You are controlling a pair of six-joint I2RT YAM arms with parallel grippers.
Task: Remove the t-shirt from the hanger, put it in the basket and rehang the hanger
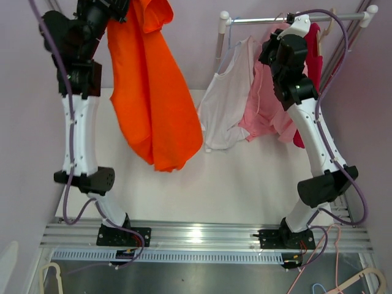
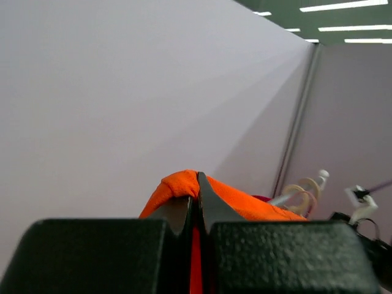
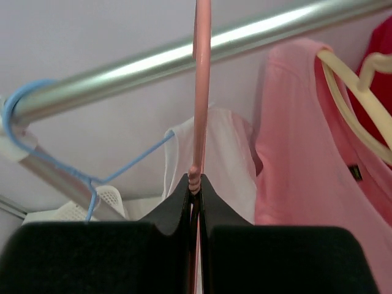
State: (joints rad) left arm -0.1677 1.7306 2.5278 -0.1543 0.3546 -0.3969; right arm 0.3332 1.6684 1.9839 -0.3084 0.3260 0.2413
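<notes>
The orange t-shirt hangs clear of the pink hanger [image 3: 201,92], so I should lift my right gripper, bring the hanger over the metal bar's bare part [image 3: 153,67], then lower it and let it go.
The orange t-shirt [image 1: 153,92] hangs in a long fold from my left gripper [image 1: 122,9], raised high at the back left, off any hanger. In the left wrist view that gripper [image 2: 197,184] is shut on a bunched fold of the orange cloth [image 2: 245,205]. My right gripper [image 1: 288,30] is up at the metal rail [image 1: 288,19]. In the right wrist view it [image 3: 195,180] is shut on the thin stem of a pink hanger [image 3: 201,92] that rises past the rail [image 3: 184,58].
On the rail hang a white tank top [image 1: 223,104] on a blue wire hanger [image 3: 122,162], a pink shirt [image 1: 266,104] on a cream hanger [image 3: 349,98], and a red garment [image 1: 313,49]. Spare hangers [image 1: 361,285] lie below the table's near edge.
</notes>
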